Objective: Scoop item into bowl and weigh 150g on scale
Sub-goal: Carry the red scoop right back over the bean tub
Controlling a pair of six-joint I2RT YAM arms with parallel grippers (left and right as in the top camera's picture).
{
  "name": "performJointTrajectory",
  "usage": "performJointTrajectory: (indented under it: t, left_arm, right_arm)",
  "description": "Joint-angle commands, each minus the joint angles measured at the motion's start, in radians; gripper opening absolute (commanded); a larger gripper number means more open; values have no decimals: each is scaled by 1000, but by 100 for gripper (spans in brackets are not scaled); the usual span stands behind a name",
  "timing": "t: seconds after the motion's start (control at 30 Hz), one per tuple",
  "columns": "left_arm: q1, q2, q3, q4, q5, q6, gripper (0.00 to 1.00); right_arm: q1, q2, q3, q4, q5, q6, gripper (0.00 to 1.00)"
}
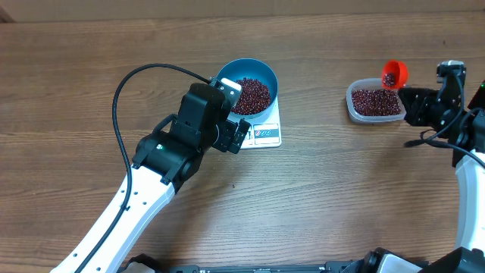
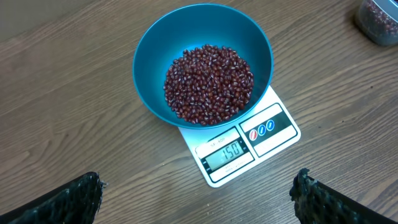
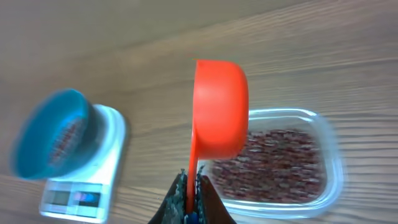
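My right gripper tilts the scoop [image 1: 394, 73] above the clear tub next, then lowers the scoop onto the beans, as the display shows the target weight.
The blue bowl [image 1: 250, 85] [image 2: 202, 62] stands on the white scale [image 1: 265, 133] [image 2: 245, 149] and holds a heap of red-brown beans [image 2: 208, 84]. The scale's display reads 150. My left gripper [image 1: 231, 114] [image 2: 199, 199] hovers just left of the scale, open and holding nothing. My right gripper [image 1: 413, 102] [image 3: 189, 186] is shut on the handle of an orange scoop [image 1: 394, 73] [image 3: 219, 109], which hangs over the clear tub of beans [image 1: 375, 102] [image 3: 280, 165]. In the overhead view a few beans show in the scoop.
Bare wooden table [image 1: 91, 53] surrounds everything. A black cable [image 1: 132, 76] loops from the left arm over the table's left part. The right arm's body [image 1: 462, 114] stands at the right edge.
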Motion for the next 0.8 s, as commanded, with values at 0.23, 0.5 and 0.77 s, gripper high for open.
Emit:
performJointTrajectory:
  t: [0.23, 0.5, 0.77]
  left_arm:
    - [2, -19, 2, 3, 9, 8, 99]
    - [2, -19, 2, 3, 9, 8, 100]
    - [2, -19, 2, 3, 9, 8, 100]
  right_arm:
    - [133, -27, -3, -50, 333, -297, 4]
    - [177, -13, -5, -25, 537, -279, 4]
    - [159, 56, -5, -24, 498, 13, 4]
